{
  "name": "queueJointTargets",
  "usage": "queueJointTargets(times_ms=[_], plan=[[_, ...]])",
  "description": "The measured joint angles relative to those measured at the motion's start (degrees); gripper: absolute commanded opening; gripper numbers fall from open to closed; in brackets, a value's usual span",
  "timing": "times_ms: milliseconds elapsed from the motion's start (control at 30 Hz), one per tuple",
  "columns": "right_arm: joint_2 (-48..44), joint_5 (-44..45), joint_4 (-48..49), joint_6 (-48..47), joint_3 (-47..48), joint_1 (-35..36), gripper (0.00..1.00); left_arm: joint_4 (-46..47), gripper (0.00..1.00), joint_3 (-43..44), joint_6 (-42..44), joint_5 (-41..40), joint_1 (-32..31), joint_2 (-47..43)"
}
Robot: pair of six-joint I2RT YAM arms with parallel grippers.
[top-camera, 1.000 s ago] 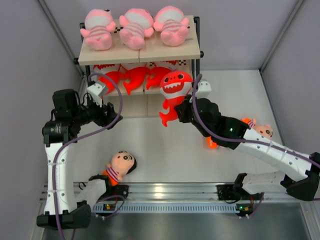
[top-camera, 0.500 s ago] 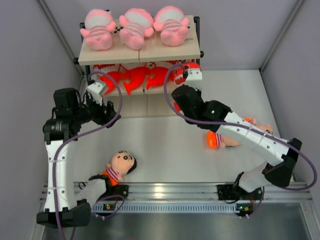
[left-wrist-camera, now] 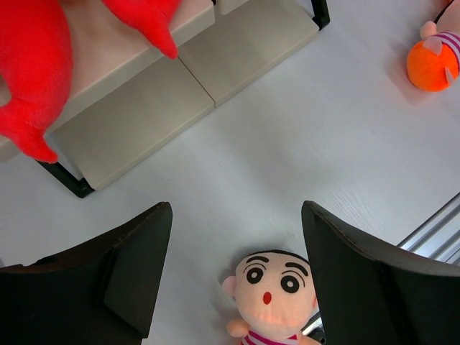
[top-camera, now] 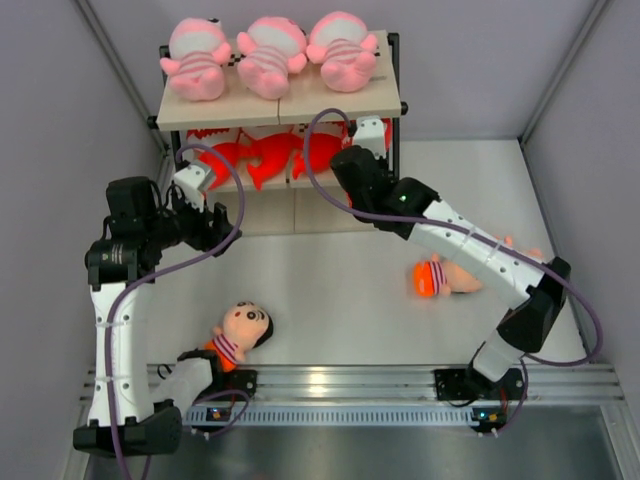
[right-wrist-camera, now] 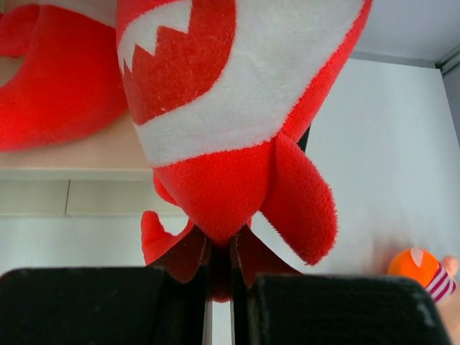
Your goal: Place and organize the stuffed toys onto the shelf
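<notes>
The robot's right gripper should next sweep sideways against the neighbouring shark, then over toward the black post at the board's end, because the gap between them is narrow.
The shelf stands at the back. Three pink striped babies lie on its top board. Red sharks lie on the middle board. My right gripper reaches in at the right end of that board. It is shut on a red shark by its lower body, next to another shark. My left gripper is open and empty, well above a dark-haired boy doll, which shows between the fingers. A second boy doll lies on the table at the right.
The shelf's bottom board and black frame foot show in the left wrist view. A metal rail runs along the near edge. Grey walls close both sides. My right arm stretches over the second doll.
My right gripper has carried the shark from in front of the shelf back to the right end of the middle board. The left arm has not moved.
</notes>
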Motion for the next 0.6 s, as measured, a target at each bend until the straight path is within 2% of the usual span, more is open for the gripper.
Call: queueJointTargets(times_ms=[267, 600], plan=[[5.2, 0.6, 0.2, -0.8, 3.2, 0.0, 0.0, -0.2, 0.79, 0.0, 0.7, 0.0, 0.0, 0.0], [5.8, -6.7, 4.5, -5.3, 4.2, 0.0, 0.0, -0.3, 0.78, 0.0, 1.0, 0.0, 0.0, -0.4]])
